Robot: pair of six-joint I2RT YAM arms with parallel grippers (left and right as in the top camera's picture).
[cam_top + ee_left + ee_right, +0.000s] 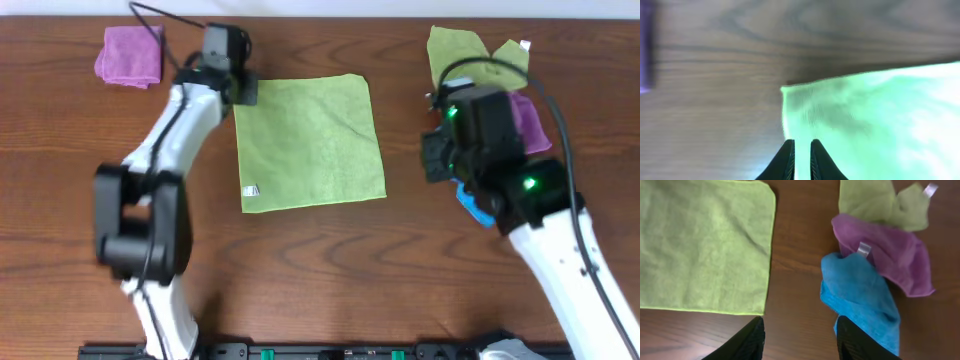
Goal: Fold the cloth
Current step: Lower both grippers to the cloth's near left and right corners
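Observation:
The green cloth is flat, and its edge is under my left gripper's fingers. My left gripper will open next by the green cloth's near left corner, close to the white label, to get ready to take hold of that corner.
The green cloth (pixel 310 140) lies spread flat on the wooden table, with a white tag at its near left corner. It also shows in the left wrist view (pixel 870 120) and the right wrist view (pixel 705 245). My left gripper (pixel 243 92) is at the cloth's far left corner. Its fingers (pixel 802 142) are nearly together, empty above the cloth's edge. My right gripper (pixel 435 160) hovers to the right of the cloth. It is part open and empty (pixel 800 325), over bare table between the cloth and a blue cloth.
A folded purple cloth (pixel 130 55) lies at the far left and shows at the left wrist view's edge (pixel 644 50). A heap at the right holds a green cloth (pixel 875 202), a purple cloth (pixel 895 250) and a blue cloth (pixel 860 295).

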